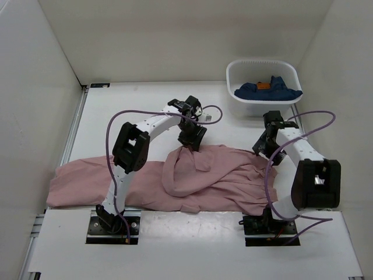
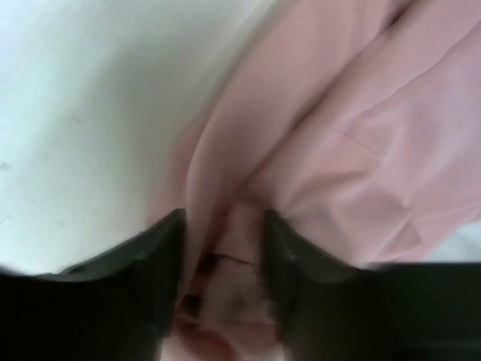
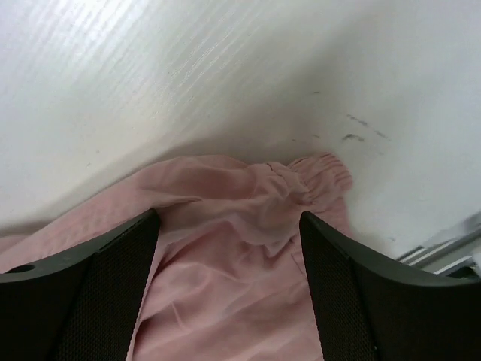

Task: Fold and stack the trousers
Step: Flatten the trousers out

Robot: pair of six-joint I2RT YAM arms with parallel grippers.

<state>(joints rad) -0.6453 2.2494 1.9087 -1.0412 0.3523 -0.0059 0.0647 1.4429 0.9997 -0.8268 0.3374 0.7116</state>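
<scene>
The open fingers of my right gripper are still above the bunched waistband at the trousers' far corner, so it needs to go down and slightly back onto it next.
The dusty-pink trousers [image 1: 198, 178] lie spread and rumpled across the near half of the table, one leg stretched to the far left. My left gripper [image 1: 191, 142] is at their far edge, shut on a bunched fold of the pink fabric [image 2: 240, 248]. My right gripper [image 1: 263, 149] hovers at the trousers' far right corner. It is open and empty, its fingers [image 3: 113, 278] spread either side of the gathered waistband [image 3: 316, 180].
A white tub [image 1: 263, 86] at the back right holds a dark blue garment [image 1: 268, 90] with an orange tag. White walls enclose the table on the left, back and right. A purple cable loops off each arm.
</scene>
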